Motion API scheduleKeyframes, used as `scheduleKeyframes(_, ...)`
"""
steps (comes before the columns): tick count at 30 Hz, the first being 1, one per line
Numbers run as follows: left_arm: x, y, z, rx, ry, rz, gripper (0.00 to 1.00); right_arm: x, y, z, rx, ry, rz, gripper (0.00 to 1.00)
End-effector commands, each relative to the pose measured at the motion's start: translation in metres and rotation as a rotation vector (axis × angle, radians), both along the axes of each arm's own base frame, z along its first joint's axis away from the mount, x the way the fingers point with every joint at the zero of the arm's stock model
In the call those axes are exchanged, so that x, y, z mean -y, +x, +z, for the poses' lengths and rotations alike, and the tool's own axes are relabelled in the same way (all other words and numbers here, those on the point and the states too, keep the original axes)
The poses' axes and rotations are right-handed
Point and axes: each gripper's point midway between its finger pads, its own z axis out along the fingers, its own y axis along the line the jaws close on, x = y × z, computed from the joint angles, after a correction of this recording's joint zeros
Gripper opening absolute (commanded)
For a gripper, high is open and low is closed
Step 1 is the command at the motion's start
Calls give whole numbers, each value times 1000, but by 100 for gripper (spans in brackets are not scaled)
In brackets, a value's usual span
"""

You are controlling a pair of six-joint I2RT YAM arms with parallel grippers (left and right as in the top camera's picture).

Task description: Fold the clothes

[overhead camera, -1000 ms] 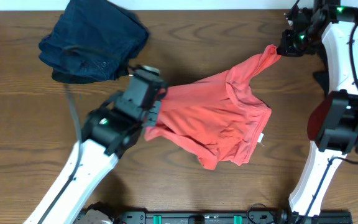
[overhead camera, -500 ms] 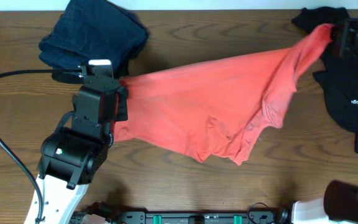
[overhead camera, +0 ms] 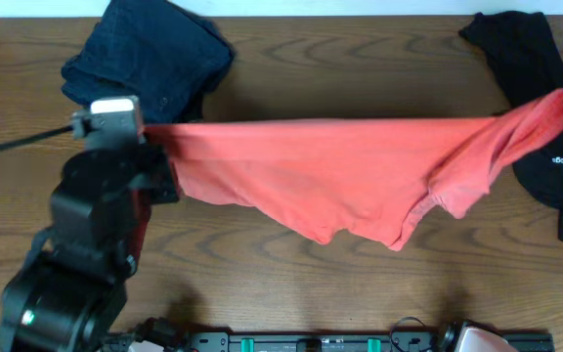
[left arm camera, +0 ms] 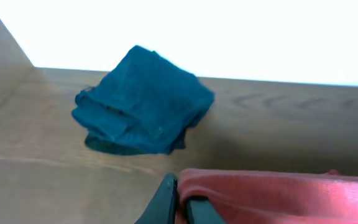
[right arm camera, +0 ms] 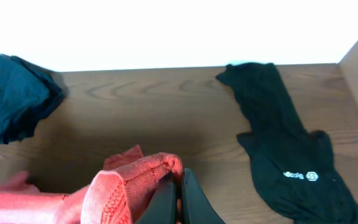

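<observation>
The shirt's tight top edge hangs in the air, so my left gripper should next move down onto the tabletop [overhead camera: 249, 111] [left arm camera: 224, 158] beside the navy denim garment and release the shirt's corner.
The clothes, a coral-red T-shirt [overhead camera: 340, 171], hang stretched in a wide band above the wooden table [overhead camera: 291, 284], with the top edge taut and the lower part sagging in the middle. My left gripper [left arm camera: 180, 190] is shut on the shirt's left end, a fold of red cloth [left arm camera: 272, 193] pinched between its fingers. My right gripper [right arm camera: 179, 180] is shut on the right end, where a bunched hem [right arm camera: 126, 186] wraps over one finger. In the overhead view the left arm [overhead camera: 101, 220] fills the lower left, and the right end of the shirt reaches the frame's right edge.
A folded dark navy denim garment [overhead camera: 150, 59] lies at the back left, just behind the shirt's left end. A black shirt with a small white logo [overhead camera: 531, 68] lies spread at the back right, partly under the red shirt's right end.
Both grippers have pulled apart, the left going left and the right going right. The shirt has gone from a loose, slack spread to a wide, taut span lifted off the table.
</observation>
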Motion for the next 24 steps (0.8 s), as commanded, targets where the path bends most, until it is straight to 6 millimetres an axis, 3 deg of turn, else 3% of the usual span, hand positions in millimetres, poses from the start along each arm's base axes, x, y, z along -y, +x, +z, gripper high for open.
scheduleKeyframes(1,5,-2,-1,-20,-35,-23,6,15,-2,-3,-22,-18,-73,1)
scheduleKeyframes(5,7,2,-24,-116,-26,-15,6,19,9,-24,-110,0,-63,1)
scheduleKeyframes(11,21,22,-77,-333,4,-18,6,30,47,-77,-317,49,-28,1)
scheduleKeyframes(18,36,55,-152,-585,75,-21,6,39,105,-153,-533,101,28,1)
scheduleKeyframes(24,46,82,-229,-777,143,-10,6,39,152,-229,-687,142,69,1)
